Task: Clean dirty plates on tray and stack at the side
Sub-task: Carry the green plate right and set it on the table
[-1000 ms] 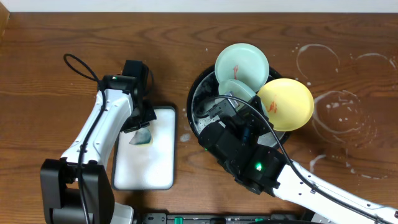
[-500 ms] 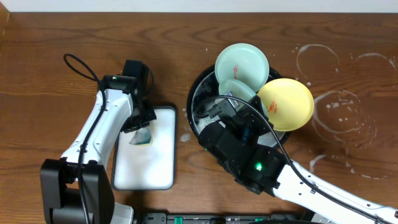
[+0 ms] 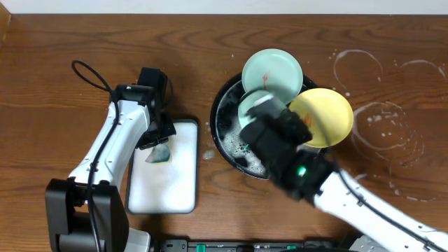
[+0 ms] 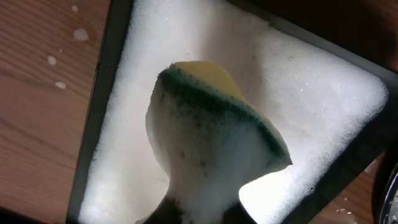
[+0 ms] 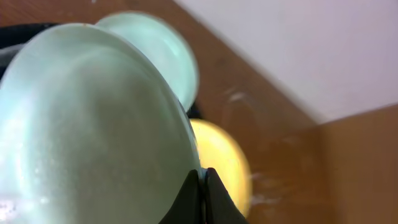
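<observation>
Next, my right gripper moves past the yellow plate [image 3: 323, 115] and down to release the mint-green plate's rim. The soapy ring stains lie to its right in the overhead view.
My right gripper [image 5: 203, 180] is shut on the rim of a mint-green plate [image 5: 93, 124] and holds it tilted above the black tray [image 3: 225, 122]; overhead this plate [image 3: 253, 112] shows partly under the arm. A second mint-green plate [image 3: 272, 72] with a red smear leans on the tray's far rim. The yellow plate [image 3: 323, 115] rests on the tray's right rim, and shows in the right wrist view [image 5: 217, 158]. My left gripper [image 4: 202, 214] is shut on a soapy green-and-yellow sponge [image 4: 214, 143] above a foam-filled rectangular tray [image 3: 164, 168].
The soapy ring stains [image 3: 381, 119] mark the brown tabletop right of the black tray. A black cable [image 3: 87, 73] loops at the left arm's far side. Suds and water lie in the black tray's bottom [image 3: 238, 147].
My right arm has swung right and come down, holding the mint-green plate over the tray. The left arm and sponge have not moved.
</observation>
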Controlling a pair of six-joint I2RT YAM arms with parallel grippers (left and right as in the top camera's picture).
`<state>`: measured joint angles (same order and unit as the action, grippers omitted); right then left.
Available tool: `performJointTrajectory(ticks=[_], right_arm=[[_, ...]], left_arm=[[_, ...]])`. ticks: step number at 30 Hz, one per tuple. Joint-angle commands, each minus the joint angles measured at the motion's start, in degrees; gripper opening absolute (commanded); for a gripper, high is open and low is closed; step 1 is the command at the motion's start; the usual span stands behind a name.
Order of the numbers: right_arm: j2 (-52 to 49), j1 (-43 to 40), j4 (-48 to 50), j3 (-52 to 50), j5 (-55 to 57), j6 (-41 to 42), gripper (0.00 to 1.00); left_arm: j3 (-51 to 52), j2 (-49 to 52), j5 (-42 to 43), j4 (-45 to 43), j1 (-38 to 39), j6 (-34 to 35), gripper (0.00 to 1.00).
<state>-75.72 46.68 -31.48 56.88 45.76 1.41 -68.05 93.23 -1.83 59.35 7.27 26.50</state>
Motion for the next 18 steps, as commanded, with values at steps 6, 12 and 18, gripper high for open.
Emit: performJointTrajectory(ticks=[6,12,18], right_arm=[[4.37,-26.1,-5.27,8.39,-34.03,17.11,0.01],[2.75,-52.04,-8.15,7.76,-56.85,20.44,0.01],[-4.74,-75.54,-7.41,7.13,-62.45,23.82,0.01]], left_arm=[[0.09,0.0,-0.24,0.31,-0.24,-0.98,0.08],[0.09,0.0,-0.24,0.35,-0.24,-1.01,0.09],[0.09,0.0,-0.24,0.35,-0.24,-1.01,0.08]])
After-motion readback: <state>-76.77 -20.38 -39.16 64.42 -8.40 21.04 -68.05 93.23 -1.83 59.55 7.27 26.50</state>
